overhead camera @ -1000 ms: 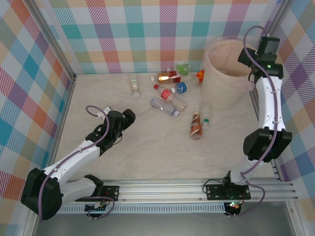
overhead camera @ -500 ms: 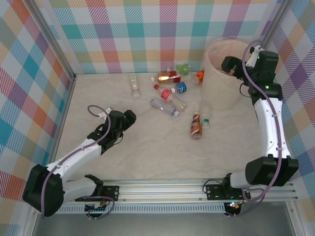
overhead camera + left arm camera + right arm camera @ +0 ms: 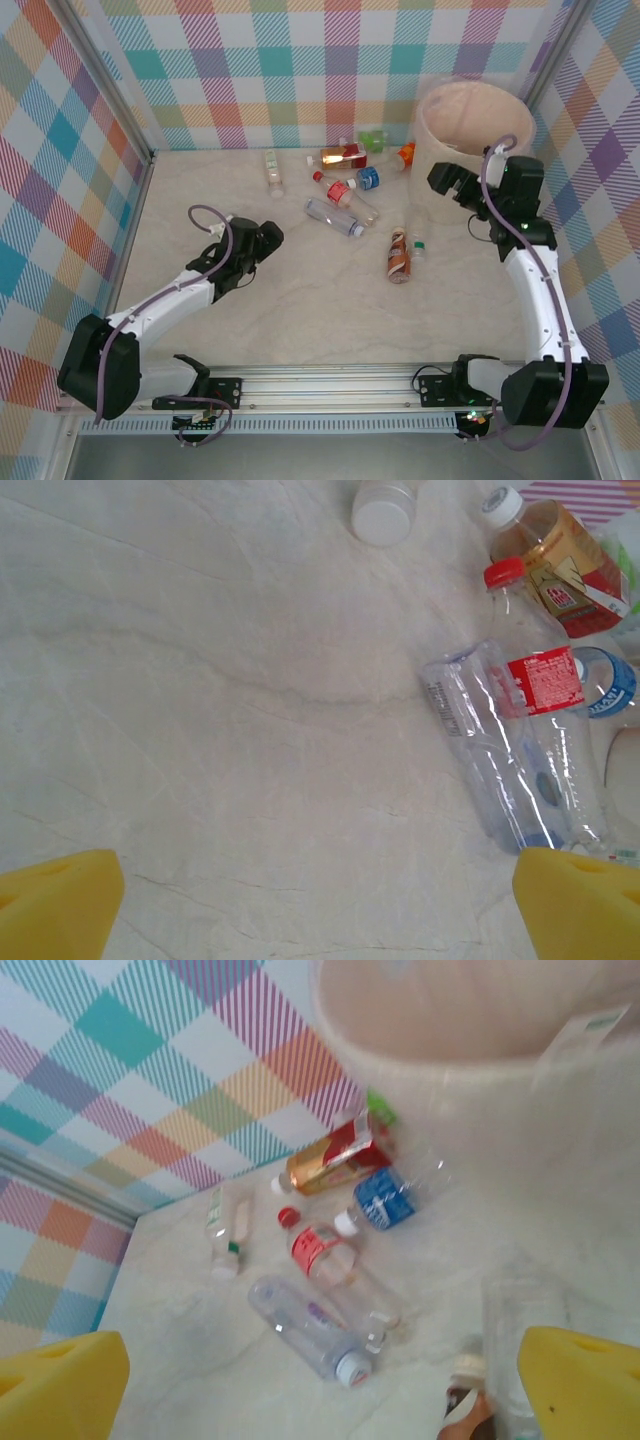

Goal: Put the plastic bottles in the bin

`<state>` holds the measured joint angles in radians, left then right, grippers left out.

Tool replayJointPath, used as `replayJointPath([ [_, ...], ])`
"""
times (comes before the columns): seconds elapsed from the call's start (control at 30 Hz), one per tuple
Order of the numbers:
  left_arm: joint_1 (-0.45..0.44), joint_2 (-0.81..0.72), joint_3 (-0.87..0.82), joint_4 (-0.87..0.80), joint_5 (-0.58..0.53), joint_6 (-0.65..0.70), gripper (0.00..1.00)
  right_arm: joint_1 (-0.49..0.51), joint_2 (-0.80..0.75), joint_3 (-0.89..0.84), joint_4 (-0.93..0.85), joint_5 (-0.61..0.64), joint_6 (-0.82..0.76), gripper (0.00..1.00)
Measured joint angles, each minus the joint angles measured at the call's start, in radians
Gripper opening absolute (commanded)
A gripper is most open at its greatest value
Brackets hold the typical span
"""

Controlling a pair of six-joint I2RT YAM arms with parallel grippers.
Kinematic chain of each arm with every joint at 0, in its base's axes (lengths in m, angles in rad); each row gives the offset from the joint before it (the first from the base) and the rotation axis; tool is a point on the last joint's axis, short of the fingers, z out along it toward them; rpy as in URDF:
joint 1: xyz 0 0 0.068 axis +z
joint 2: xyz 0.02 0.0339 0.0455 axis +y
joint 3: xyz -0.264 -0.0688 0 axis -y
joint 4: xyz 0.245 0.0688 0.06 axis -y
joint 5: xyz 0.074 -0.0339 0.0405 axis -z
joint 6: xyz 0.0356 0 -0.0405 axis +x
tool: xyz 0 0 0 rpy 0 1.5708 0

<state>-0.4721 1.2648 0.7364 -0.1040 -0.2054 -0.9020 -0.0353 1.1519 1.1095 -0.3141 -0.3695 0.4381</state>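
My left gripper will move outward and down to the pale bottle next and close around its near end (image 3: 276, 190) (image 3: 383, 520), because the bottle is on bare table, apart from the cluster.
Several plastic bottles lie in a loose cluster at the back of the table. Among them are a clear one (image 3: 335, 217), a red-labelled one (image 3: 345, 195), a blue-labelled one (image 3: 368, 179), an amber one (image 3: 343, 156) and a brown one (image 3: 399, 257). The cream-pink bin (image 3: 470, 150) stands at the back right. My left gripper (image 3: 268, 236) is open and empty, well above the table left of the clear bottle (image 3: 510, 780). My right gripper (image 3: 447, 181) is open and empty, in front of the bin (image 3: 470, 1040), facing the clear bottle (image 3: 310, 1330) and the red-labelled bottle (image 3: 325, 1255).
A pale bottle (image 3: 272, 170) lies apart at the back left, and a small green-capped one (image 3: 418, 248) lies beside the brown bottle. Checked walls close in the back and both sides. Bare table stretches between the arms.
My right arm has swung down from above the bin's rim to the bin's near left side, its jaws opening wider. My left gripper has edged slightly towards the bottles.
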Motion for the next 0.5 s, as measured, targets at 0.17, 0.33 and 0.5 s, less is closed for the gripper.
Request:
replayJointPath([
  [0.17, 0.006, 0.083, 0.097, -0.033, 0.031, 0.004, 1.0, 0.07, -0.001, -0.075, 0.005, 0.014, 0.031, 1.0],
  [0.33, 0.026, 0.226, 0.285, -0.161, 0.023, 0.081, 1.0, 0.118, 0.005, -0.159, 0.047, 0.048, 0.097, 1.0],
  [0.5, 0.082, 0.419, 0.534, -0.278, 0.01, 0.191, 1.0, 0.137, 0.044, -0.203, 0.091, 0.066, 0.156, 1.0],
])
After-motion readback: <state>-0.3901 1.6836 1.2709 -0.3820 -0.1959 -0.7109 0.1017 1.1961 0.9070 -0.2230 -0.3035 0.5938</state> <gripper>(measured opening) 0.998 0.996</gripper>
